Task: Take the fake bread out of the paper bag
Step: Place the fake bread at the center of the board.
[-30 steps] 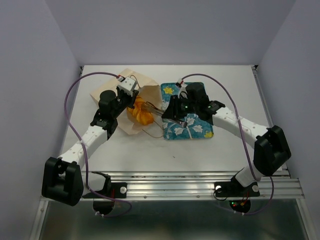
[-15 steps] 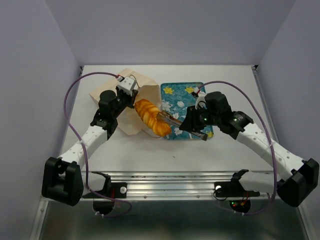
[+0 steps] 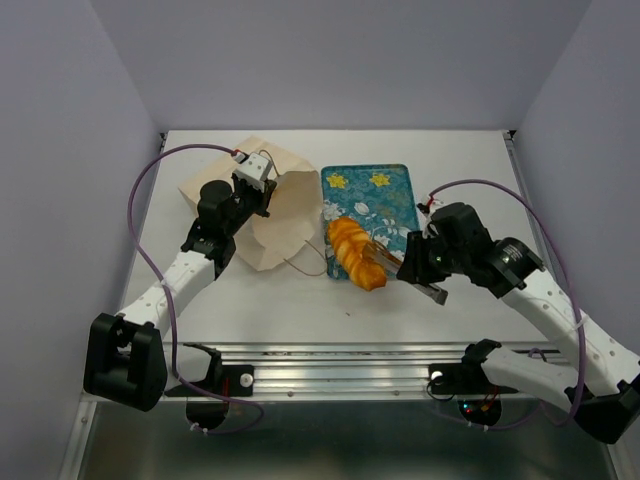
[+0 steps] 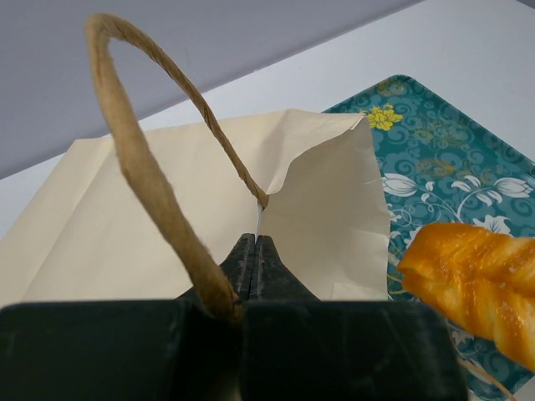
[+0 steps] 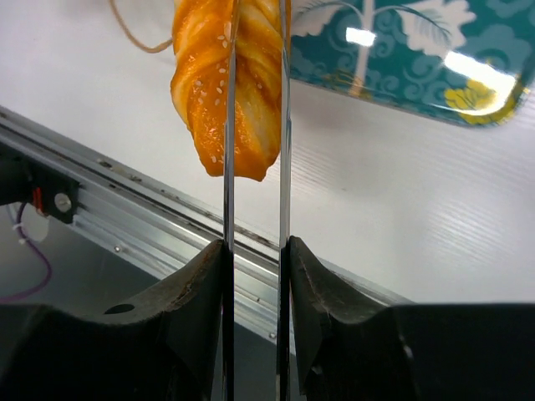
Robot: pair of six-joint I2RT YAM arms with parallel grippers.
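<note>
My right gripper holds the loaf with the tongs (image 5: pixel 284 125) and next needs to carry it outward, lower it and let the tongs spread to release the loaf, because the tray's empty side away from the bag is outward and below.
The pale tan paper bag (image 3: pixel 268 228) lies on its side at the back left, mouth facing the tray. My left gripper (image 3: pixel 262 204) is shut on the bag's upper mouth edge (image 4: pixel 318 209), its brown loop handle (image 4: pixel 142 167) arching over the fingers. My right gripper (image 3: pixel 410 266) is shut on thin metal tongs (image 5: pixel 284 125) that clamp the long braided loaf (image 3: pixel 356 252). The glossy orange loaf (image 5: pixel 209 75) hangs outside the bag over the tray's near left corner; its end also shows in the left wrist view (image 4: pixel 476 280).
A teal floral tray (image 3: pixel 392 192) lies just right of the bag, also showing in the right wrist view (image 5: pixel 418 58). A second bag handle (image 3: pixel 305 268) trails on the table. An aluminium rail (image 3: pixel 380 360) runs along the near edge.
The right arm has drawn the braided loaf out of the bag's mouth, rightward and toward the near edge, to the tray's corner. The left gripper has kept its hold on the bag.
</note>
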